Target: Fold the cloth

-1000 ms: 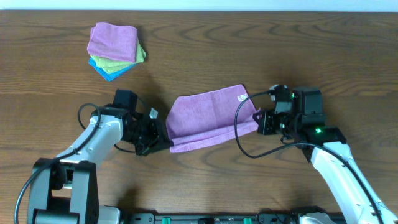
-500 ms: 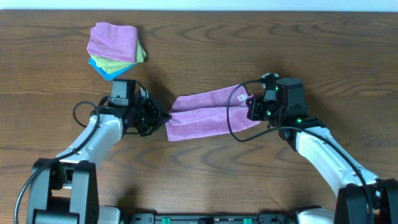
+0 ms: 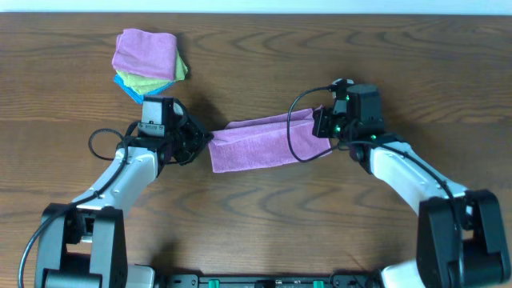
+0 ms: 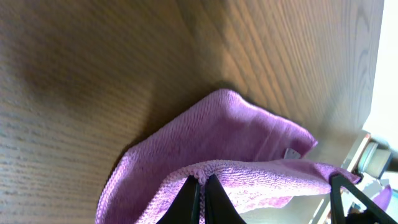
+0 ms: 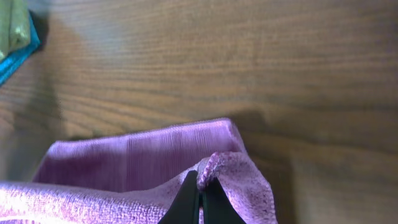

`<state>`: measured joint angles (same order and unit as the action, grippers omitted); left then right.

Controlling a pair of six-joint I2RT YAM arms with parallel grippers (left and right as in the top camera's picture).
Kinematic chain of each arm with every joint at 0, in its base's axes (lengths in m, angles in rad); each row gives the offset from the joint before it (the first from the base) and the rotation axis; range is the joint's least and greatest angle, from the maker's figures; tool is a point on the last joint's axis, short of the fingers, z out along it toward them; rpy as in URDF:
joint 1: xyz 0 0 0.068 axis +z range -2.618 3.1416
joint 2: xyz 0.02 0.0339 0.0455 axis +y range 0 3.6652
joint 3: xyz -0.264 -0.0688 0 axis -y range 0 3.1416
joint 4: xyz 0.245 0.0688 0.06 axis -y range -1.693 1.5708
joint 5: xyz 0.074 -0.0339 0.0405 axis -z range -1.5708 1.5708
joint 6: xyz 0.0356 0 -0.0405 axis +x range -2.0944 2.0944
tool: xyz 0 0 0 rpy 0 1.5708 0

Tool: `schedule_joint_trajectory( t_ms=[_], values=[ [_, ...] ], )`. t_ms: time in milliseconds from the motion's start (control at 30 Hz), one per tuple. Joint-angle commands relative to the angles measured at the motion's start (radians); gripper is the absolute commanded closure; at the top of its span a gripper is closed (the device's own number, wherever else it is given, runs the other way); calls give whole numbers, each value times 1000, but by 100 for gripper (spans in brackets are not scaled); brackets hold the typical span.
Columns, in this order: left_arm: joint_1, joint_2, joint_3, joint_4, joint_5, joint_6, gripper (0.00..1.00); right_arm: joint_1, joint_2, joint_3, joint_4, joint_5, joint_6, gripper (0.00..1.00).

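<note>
Next, my right gripper sinks down and lets go of the cloth's pinched corner onto the purple cloth's lower layer point(image 3: 312, 114) point(image 5: 219, 138) below it, because that corner is raised.
The purple cloth point(image 3: 260, 142) lies in a long band across the middle of the table, doubled over lengthwise. My left gripper point(image 3: 206, 141) is shut on the cloth's left edge, and its black fingertips point(image 4: 200, 186) pinch the hem of the cloth point(image 4: 249, 140) in the left wrist view. My right gripper point(image 3: 318, 126) is shut on the right edge, and its fingertips point(image 5: 203, 186) pinch a raised corner of the cloth point(image 5: 137, 158). Both held edges are lifted slightly above the lower layer.
A stack of folded cloths point(image 3: 150, 62), purple on green on blue, sits at the back left; its edge shows in the right wrist view point(image 5: 13, 37). Black cables loop from both arms. The wooden table point(image 3: 264, 232) extends in front of the cloth.
Both grippers have carried the near edge of the cloth away from me, over the far part. The cloth has gone from a wide sheet to a narrow doubled band.
</note>
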<state>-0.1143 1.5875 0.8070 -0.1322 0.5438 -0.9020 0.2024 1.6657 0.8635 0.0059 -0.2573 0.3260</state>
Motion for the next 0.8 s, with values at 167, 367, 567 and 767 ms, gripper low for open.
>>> schedule_joint_trajectory(
  t_ms=[167,367,567,767],
  values=[
    [4,2,16,21,-146,-12,95,6,56,60,5,34,-10,99],
    [4,60,16,77,-158,-10,94,8,63,60,5,70,-21,99],
    [4,104,16,96,-162,10,95,8,113,60,8,77,-28,99],
    [2,109,16,84,-193,59,94,9,140,60,21,104,-39,99]
  ],
)
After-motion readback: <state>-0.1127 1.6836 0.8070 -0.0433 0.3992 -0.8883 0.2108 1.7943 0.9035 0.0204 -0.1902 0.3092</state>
